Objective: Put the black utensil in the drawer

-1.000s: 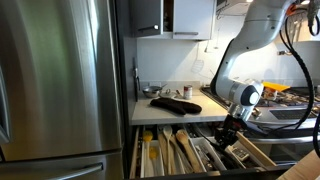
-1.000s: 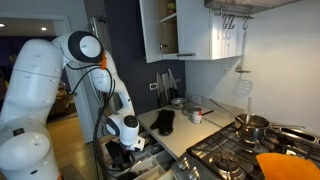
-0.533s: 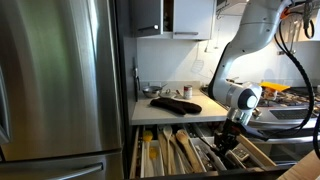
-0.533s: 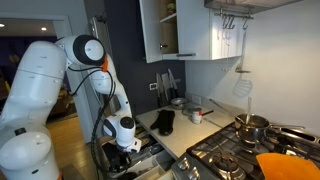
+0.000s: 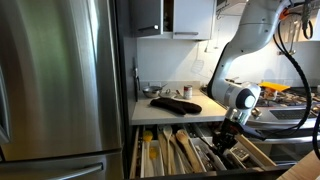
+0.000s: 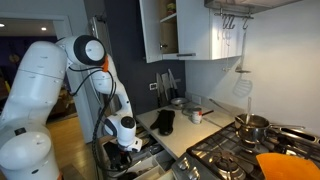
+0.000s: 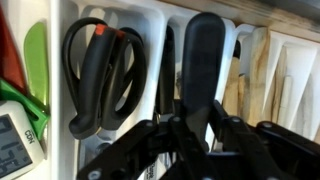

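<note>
My gripper should put the black utensil (image 7: 203, 55) down into the drawer's white section between the scissors and the wooden utensils, then let go.
In the wrist view the black utensil (image 7: 203, 55) is a slim black stick that points away from the camera over a white compartment of the drawer (image 7: 158, 20). My gripper (image 7: 195, 128) is shut on its near end, with one finger pressed on each side. In both exterior views the gripper (image 5: 228, 140) (image 6: 122, 150) hangs low inside the open drawer (image 5: 170, 152) (image 6: 152, 166), below the counter edge. The utensil is too small to make out in those views.
Black-handled scissors (image 7: 100, 75) lie in the compartment to the left of the utensil, and beyond them are a green item (image 7: 35, 55) and a small digital device (image 7: 12, 140). Wooden utensils (image 7: 262, 70) fill the right compartments. A dark mitt (image 5: 175, 104) lies on the counter. A steel fridge (image 5: 60, 90) stands beside the drawer.
The gripper has sunk a little lower into the drawer with the utensil still in its grip. Over the last half second it has barely moved.
</note>
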You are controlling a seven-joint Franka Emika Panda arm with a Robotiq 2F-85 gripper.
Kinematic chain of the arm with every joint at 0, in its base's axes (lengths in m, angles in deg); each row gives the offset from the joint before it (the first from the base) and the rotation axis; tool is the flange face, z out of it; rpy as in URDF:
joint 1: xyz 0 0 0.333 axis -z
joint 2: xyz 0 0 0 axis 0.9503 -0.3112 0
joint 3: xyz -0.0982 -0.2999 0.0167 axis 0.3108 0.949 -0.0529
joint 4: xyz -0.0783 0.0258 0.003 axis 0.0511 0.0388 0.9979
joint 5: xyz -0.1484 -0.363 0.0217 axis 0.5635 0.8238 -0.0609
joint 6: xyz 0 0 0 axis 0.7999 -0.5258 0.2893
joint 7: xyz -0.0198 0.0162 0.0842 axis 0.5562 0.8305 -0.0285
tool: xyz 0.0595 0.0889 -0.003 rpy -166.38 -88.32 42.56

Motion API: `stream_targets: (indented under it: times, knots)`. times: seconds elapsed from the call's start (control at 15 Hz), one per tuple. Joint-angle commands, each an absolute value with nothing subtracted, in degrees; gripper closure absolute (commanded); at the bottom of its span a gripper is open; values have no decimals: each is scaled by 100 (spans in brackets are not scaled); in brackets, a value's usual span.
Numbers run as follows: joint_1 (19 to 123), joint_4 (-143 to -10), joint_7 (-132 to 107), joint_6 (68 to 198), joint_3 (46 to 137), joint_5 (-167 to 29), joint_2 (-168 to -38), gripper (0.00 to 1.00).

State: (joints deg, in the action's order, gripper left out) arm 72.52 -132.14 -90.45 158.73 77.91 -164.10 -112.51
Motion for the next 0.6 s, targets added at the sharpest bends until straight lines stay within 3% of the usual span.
stream_targets:
  times: [0.0, 0.53]
  knots:
    - [7229, -13066, -9187, 15933, 7761, -16745, -11454, 92]
    - [7187, -13071, -9353, 15974, 7734, -16832, -11690, 92]
